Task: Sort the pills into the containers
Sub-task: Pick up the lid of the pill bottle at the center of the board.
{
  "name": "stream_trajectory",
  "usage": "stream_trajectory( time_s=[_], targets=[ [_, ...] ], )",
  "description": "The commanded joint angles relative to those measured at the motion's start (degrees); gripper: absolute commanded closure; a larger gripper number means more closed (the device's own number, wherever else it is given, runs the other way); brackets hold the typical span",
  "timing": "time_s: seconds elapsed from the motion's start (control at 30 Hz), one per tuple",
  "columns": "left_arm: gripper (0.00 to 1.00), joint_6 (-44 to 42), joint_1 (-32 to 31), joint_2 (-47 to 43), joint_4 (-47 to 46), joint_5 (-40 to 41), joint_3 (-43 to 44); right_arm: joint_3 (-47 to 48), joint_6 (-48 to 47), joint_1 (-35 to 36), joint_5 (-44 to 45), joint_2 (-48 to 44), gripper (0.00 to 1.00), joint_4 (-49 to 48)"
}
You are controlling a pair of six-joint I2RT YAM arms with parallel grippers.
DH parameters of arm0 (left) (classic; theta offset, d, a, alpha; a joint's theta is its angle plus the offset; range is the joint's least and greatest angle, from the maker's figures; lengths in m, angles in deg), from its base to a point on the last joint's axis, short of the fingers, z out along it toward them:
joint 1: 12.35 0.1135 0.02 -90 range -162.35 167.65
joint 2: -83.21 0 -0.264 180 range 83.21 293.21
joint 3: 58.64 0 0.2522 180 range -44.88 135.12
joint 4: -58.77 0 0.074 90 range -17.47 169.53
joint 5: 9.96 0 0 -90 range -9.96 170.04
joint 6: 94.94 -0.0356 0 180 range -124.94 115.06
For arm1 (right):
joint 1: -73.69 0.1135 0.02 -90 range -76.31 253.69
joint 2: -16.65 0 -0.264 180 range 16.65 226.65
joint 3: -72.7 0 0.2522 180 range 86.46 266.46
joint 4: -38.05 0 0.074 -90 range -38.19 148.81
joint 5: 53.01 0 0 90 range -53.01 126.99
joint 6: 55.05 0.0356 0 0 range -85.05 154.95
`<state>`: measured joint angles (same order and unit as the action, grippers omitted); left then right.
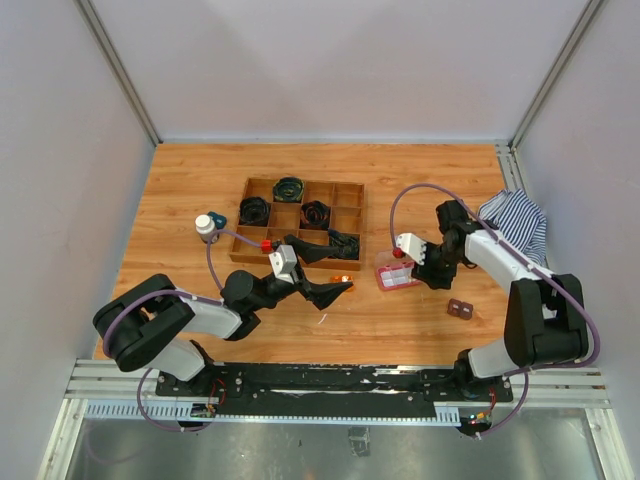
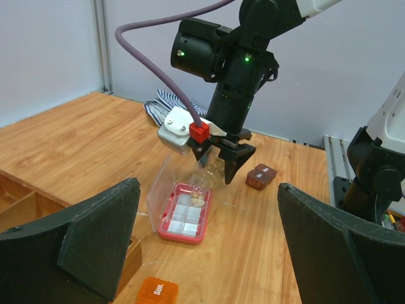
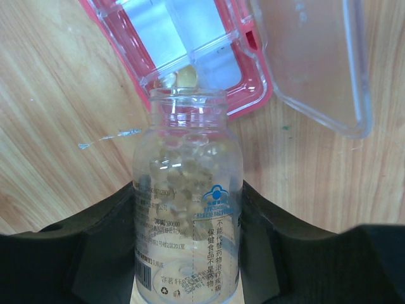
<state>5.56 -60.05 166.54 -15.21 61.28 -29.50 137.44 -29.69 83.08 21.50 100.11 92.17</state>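
Observation:
My left gripper tilts to the left in the top view and down toward the tabletop by the tray's near edge next, because its fingers point sideways.
My right gripper [image 3: 186, 212] is shut on a clear vial [image 3: 186, 215] partly filled with pale pills [image 3: 177, 171]. The vial is tipped, its open mouth over one end of the pink box [image 3: 253, 88]. The box lies on the table with its clear lid [image 3: 316, 57] swung open, and a few pills [image 2: 199, 199] lie in one end compartment. My left gripper [image 2: 209, 253] is open and holds nothing. It hovers well above the table, a short way left of the pink box [image 1: 397, 274]. A white-capped bottle [image 1: 205, 226] stands at the left of the wooden tray.
A wooden compartment tray [image 1: 350, 195] with black coils sits behind the left gripper. A small orange block [image 2: 157, 291] lies on the table below the left fingers. A brown box lies right of the pink box. A striped cloth [image 1: 515, 222] is bunched at the right edge.

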Motion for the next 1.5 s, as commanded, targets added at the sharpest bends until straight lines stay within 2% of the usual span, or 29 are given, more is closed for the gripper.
stream_trajectory(
  time_s=[0.0,0.27,0.67,0.9,1.03,1.13,1.2,1.27,1.33,1.37,1.4,1.47],
  targets=[
    [0.01,-0.96,0.15,0.43,-12.05,-0.54,-0.49,-2.52,1.04,-3.61,-5.96,-2.03,0.99,-0.45],
    [0.01,-0.92,0.18,0.55,-12.09,-0.58,-0.37,-3.93,2.10,-6.34,-11.24,-4.57,0.99,-1.43],
    [0.01,0.72,0.53,0.12,-12.79,0.81,-0.64,-2.77,2.59,-11.60,-29.26,-9.12,0.99,2.08],
    [0.01,15.30,2.69,-1.73,-14.03,-0.37,-1.31,-0.84,-0.01,-14.12,-40.43,-14.03,0.99,6.06],
    [0.01,27.75,4.61,-4.70,-11.92,-0.63,-2.10,1.08,1.08,-14.13,-49.82,-17.55,0.99,6.40],
    [0.01,33.60,6.52,-10.37,-1.58,0.71,-2.50,2.82,4.67,-14.13,-59.44,-19.60,0.99,5.23],
    [0.01,32.53,6.66,-16.37,13.62,2.97,-0.98,2.88,9.92,-14.12,-66.62,-21.31,0.99,1.20],
    [0.02,29.35,6.59,-22.52,32.62,5.61,2.50,1.86,18.58,-13.47,-72.46,-23.40,0.99,-7.05],
    [0.03,27.05,6.57,-27.13,45.06,8.55,4.55,1.66,30.01,-9.89,-70.40,-25.80,0.99,-16.26],
    [0.04,26.24,6.57,-29.11,49.45,10.07,5.16,1.07,36.70,-7.51,-66.32,-27.44,0.99,-22.66],
    [0.04,25.56,6.50,-30.91,53.77,11.56,5.64,-0.23,43.57,-5.43,-60.82,-29.12,0.99,-29.99],
    [0.06,24.59,6.42,-33.40,61.91,14.32,6.99,-3.50,58.08,-3.14,-57.10,-32.23,0.99,-46.51]
  ],
)
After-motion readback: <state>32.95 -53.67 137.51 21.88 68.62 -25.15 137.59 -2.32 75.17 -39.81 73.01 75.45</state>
